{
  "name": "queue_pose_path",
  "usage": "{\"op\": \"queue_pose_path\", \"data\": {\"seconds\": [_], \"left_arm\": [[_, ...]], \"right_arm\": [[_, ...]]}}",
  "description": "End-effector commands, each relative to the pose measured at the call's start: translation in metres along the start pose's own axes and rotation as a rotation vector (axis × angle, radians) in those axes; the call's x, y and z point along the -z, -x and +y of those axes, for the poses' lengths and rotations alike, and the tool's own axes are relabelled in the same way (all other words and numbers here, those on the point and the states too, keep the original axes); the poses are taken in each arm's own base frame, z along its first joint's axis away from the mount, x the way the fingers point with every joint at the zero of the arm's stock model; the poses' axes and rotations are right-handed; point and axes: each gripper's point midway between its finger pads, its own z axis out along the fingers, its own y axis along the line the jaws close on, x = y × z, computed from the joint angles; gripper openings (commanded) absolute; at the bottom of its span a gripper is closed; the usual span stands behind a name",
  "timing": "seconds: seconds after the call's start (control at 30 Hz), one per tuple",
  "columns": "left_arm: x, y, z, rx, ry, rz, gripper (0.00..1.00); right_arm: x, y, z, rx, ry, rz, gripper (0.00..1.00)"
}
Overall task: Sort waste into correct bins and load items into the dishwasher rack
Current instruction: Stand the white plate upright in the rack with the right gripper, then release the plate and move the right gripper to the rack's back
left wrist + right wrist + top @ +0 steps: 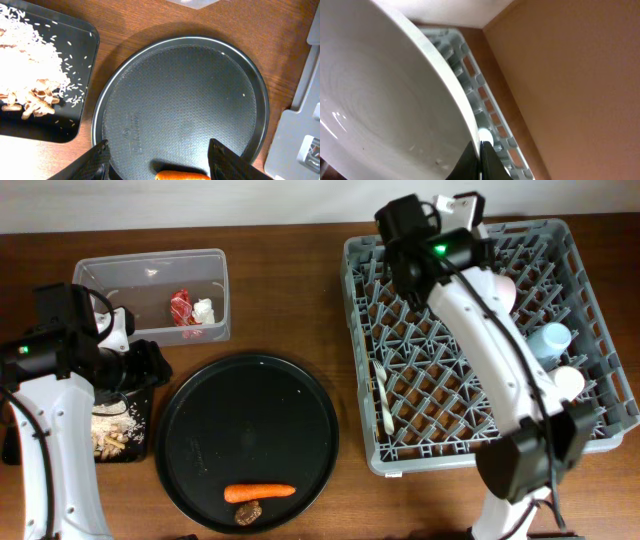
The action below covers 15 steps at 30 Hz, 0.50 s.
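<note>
The plate will go down and to the left in the overhead view next with my right gripper, to the rack's empty wires beyond the fork, clear of the bowl (pixel 506 286). My right gripper will release the plate there.
My right gripper (pixel 479 159) is shut on the rim of the pale round plate (pixel 385 100), held on edge over the far side of the grey dishwasher rack (pixel 470 415); from overhead it (pixel 452 215) is at the rack's back edge. In the rack are a cream-pink bowl (pixel 506 286), a light blue cup (pixel 551 340), a small white cup (pixel 568 383) and a white fork (pixel 385 398). My left gripper (pixel 160 161) is open above the round tray, and the orange carrot (pixel 182 175) lies on the tray's near side, well away from its fingers. A brown lump (pixel 248 514) lies by the carrot (pixel 260 492).
The clear tub (pixel 105 275) at the back left holds a red wrapper (pixel 183 305) and a white scrap (pixel 204 310). The flat black tray (pixel 142 448) holds rice-like scraps (pixel 30 75). The large round black tray (pixel 250 420) lies between it and the rack.
</note>
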Motion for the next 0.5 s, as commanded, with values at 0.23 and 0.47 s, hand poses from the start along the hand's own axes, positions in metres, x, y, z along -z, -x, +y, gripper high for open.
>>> {"op": "queue_pose_path", "data": {"seconds": [0.23,0.47], "left_arm": [[0.001,0.001,-0.002,0.013,-0.011,-0.006,0.62],[0.001,0.001,-0.002,0.013,-0.011,-0.004,0.62]], "right_arm": [[-0.014,-0.040,0.072,0.049,0.060,0.122,0.04],[0.013,-0.058,0.112,0.080,0.250,0.195,0.04]]}}
